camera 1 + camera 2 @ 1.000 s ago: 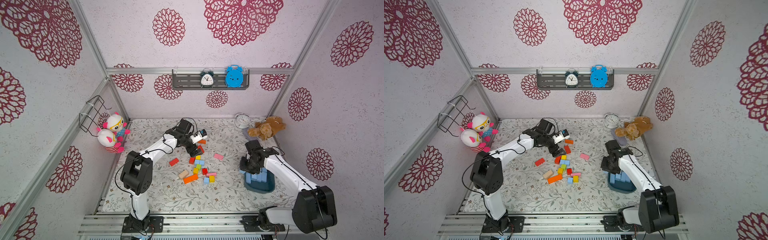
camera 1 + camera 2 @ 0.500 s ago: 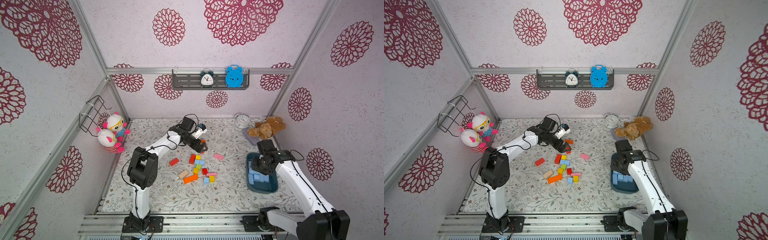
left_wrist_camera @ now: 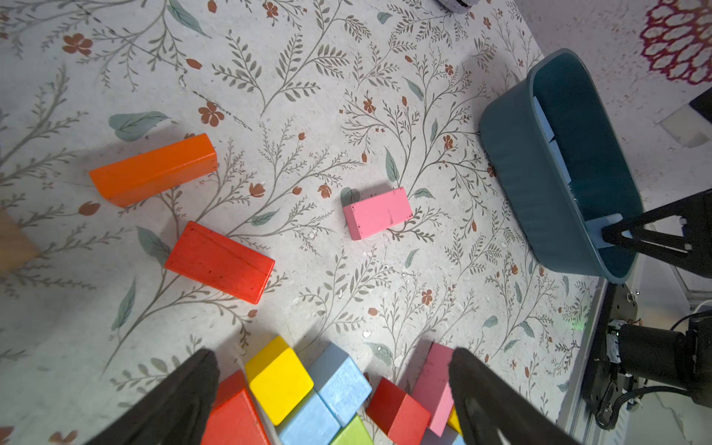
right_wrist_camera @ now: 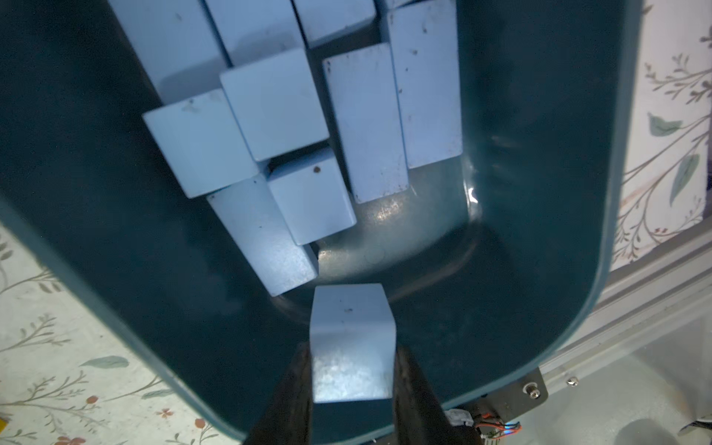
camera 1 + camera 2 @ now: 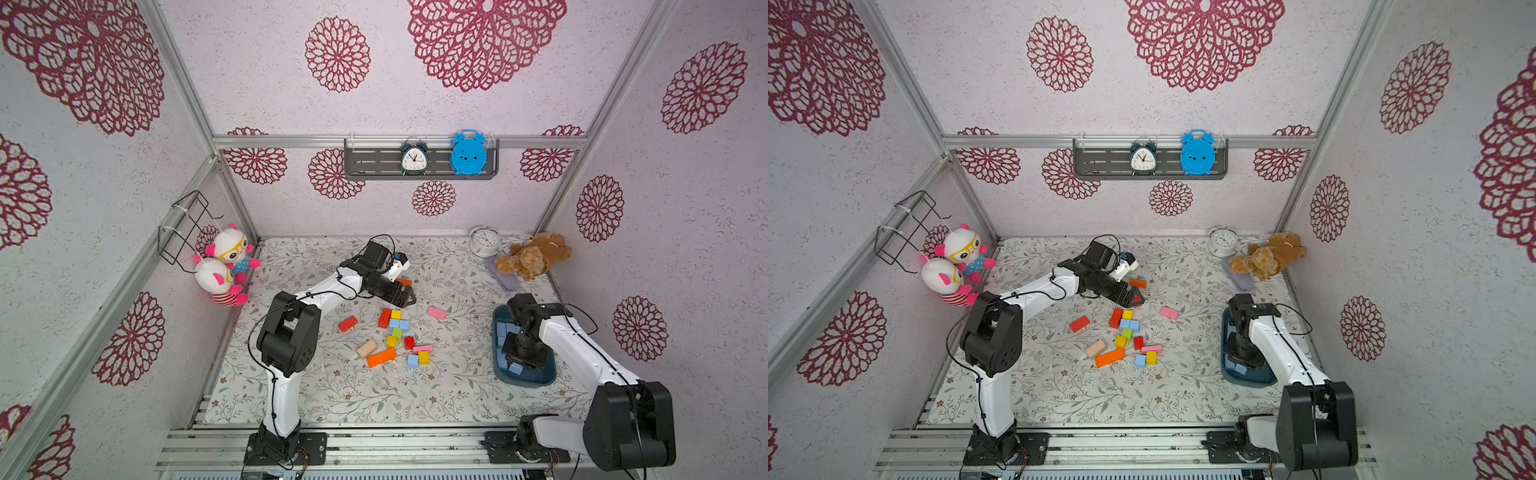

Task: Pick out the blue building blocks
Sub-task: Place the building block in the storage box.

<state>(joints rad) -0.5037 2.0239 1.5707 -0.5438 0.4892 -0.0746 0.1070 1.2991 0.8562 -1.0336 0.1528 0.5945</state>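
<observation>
My right gripper next needs to lower the held blue block onto the bare bottom at the tub's near end [image 4: 374,256] and release it, as the other blocks leave it clear.
Several blue building blocks [image 4: 277,104] lie in the dark teal tub [image 5: 540,380], which sits at the right in both top views [image 5: 1254,380]. My right gripper [image 4: 352,348] hangs inside the tub's near end, shut on one more blue block [image 4: 352,319]; in a top view it is here [image 5: 519,357]. Loose blue blocks [image 5: 399,324] [image 5: 1140,360] remain in the mixed pile mid-table. My left gripper [image 3: 333,358] stands open just behind that pile [image 5: 409,298], with two blue blocks [image 3: 341,379] showing between its fingers.
Red [image 5: 348,323], orange [image 5: 381,357], pink [image 5: 436,312], tan [image 5: 367,348], yellow and green blocks lie around the pile. Plush toys [image 5: 226,266] hang at the left wall. A teddy bear [image 5: 532,257] and a white clock [image 5: 484,241] sit at the back right.
My right gripper has carried the blue block from the tub's left edge to over the tub and down toward its near end. The left gripper has barely shifted behind the pile.
</observation>
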